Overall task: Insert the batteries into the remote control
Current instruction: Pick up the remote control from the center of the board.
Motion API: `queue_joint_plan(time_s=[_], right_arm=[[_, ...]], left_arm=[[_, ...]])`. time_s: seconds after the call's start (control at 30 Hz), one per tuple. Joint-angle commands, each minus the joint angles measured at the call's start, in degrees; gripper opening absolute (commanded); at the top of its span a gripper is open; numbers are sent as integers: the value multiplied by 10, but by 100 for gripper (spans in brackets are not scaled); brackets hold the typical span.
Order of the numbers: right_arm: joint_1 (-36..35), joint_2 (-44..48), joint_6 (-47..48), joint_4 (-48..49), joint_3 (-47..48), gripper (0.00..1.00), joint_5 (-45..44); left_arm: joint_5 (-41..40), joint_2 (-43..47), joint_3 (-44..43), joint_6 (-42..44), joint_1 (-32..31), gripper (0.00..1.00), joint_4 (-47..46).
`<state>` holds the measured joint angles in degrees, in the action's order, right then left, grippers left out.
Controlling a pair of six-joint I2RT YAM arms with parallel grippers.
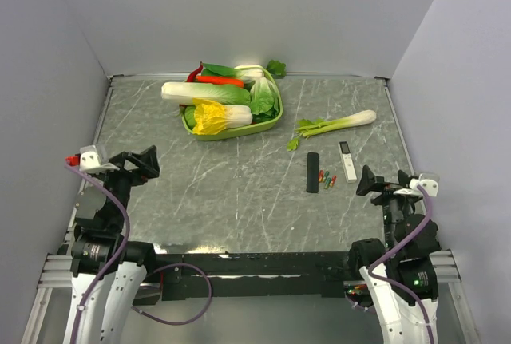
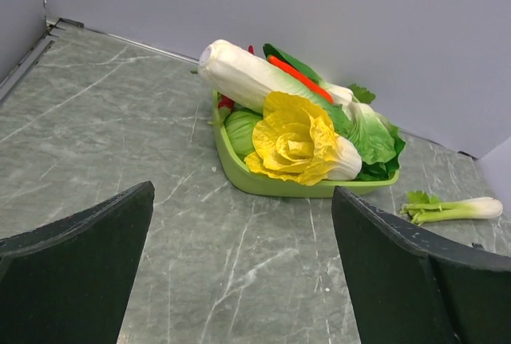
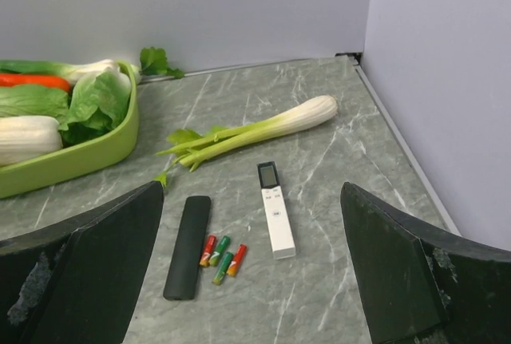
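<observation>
I will move my right gripper outward, down and to the left in the top view, onto the far end of the remote, because the batteries are beside the remote's nearer half.
The black remote control (image 1: 312, 172) lies flat on the marble table right of centre; it also shows in the right wrist view (image 3: 188, 246). Several small red and green batteries (image 1: 326, 178) lie loose just right of it, touching the table (image 3: 223, 255). My right gripper (image 1: 367, 180) is open and empty, hovering near and to the right of them, with remote and batteries between its spread fingers in the right wrist view (image 3: 251, 188). My left gripper (image 1: 148, 162) is open and empty at the far left, facing the vegetable tray (image 2: 243, 200).
A slim white device (image 1: 347, 160) with a dark screen end lies right of the batteries (image 3: 275, 220). A celery stalk (image 1: 335, 124) lies behind them. A green tray (image 1: 275, 123) of vegetables stands at back centre (image 2: 271, 184). Grey walls enclose the table.
</observation>
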<state>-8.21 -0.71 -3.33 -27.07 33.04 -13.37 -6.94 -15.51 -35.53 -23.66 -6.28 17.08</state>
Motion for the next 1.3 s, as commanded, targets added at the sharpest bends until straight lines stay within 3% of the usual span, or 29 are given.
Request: queue_joint_plan(time_s=[0.0, 0.23, 0.37, 0.53, 0.77, 1.03, 1.27], right_arm=[[3, 10, -21, -11, 36, 100, -13], [3, -100, -92, -61, 99, 100, -16], [3, -179, -106, -79, 136, 100, 50], [3, -337, -182, -132, 188, 100, 110], [4, -546, -193, -157, 218, 100, 159], [-25, -730, -193, -106, 236, 89, 179], [-50, -868, -192, -86, 305, 80, 171]], left_arm=[[-18, 14, -5, -1, -7, 97, -11], [-35, 32, -4, -1, -28, 97, -7], [-43, 37, -4, -2, -36, 97, -6], [-52, 42, -5, -2, -47, 97, -3], [-56, 39, -5, -3, -56, 97, 1], [-63, 37, -5, -1, -65, 97, 3], [-66, 30, -4, 2, -74, 97, 4]])
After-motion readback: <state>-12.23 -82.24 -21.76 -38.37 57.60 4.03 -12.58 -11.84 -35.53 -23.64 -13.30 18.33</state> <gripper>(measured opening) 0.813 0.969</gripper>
